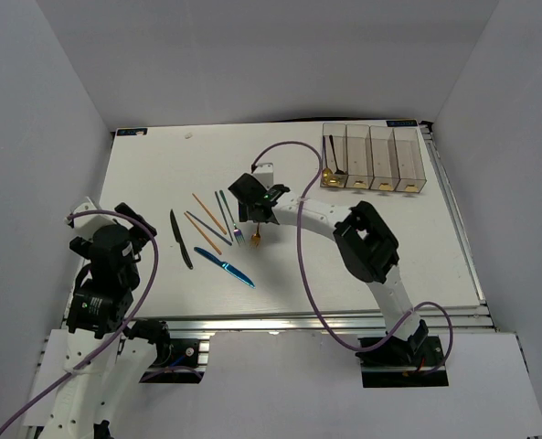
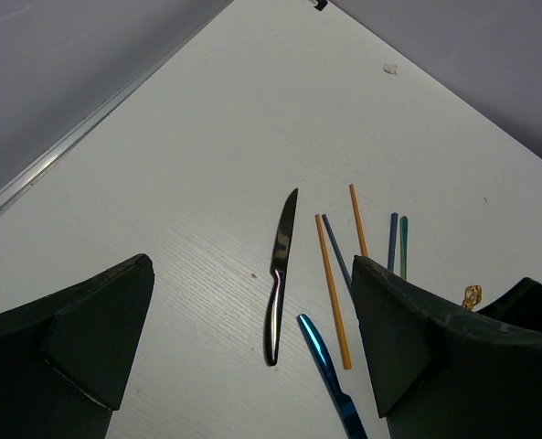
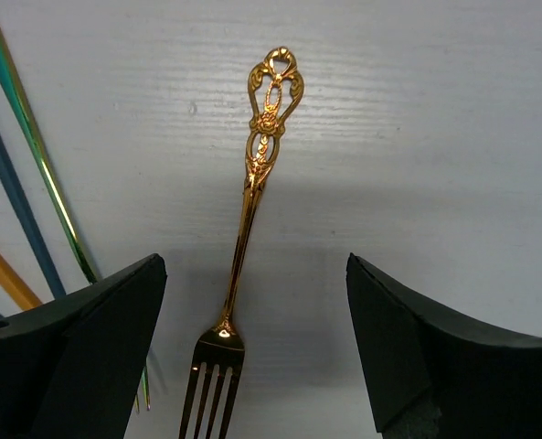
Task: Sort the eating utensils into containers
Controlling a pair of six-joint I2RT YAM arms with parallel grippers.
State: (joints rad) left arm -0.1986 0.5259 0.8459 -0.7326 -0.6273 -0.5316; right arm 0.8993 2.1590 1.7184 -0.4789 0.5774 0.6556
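My right gripper will first go down a little and then close, to get around the gold fork's slim stem [image 1: 259, 226] [image 3: 240, 258].
A gold fork [image 3: 248, 219] lies flat on the white table, tines toward the camera. My right gripper [image 3: 252, 347] is open and hovers over it, one finger on each side, touching nothing. In the top view the right gripper [image 1: 257, 215] covers most of that fork. To its left lie a fork [image 1: 238, 236] with a green handle, blue chopsticks [image 1: 223, 215], orange chopsticks [image 1: 202, 232], a blue knife [image 1: 225, 267] and a black knife [image 1: 180, 239]. My left gripper [image 2: 252, 366] is open and empty, above and short of the black knife [image 2: 280, 274]. The four clear containers [image 1: 373, 157] stand at the back right; the leftmost holds spoons [image 1: 333, 174].
White walls close in the table on the left, back and right. The right arm's purple cable [image 1: 300, 247] loops over the table's middle. A metal rail [image 1: 344, 320] runs along the near edge. A small white scrap [image 1: 190, 133] lies at the back left.
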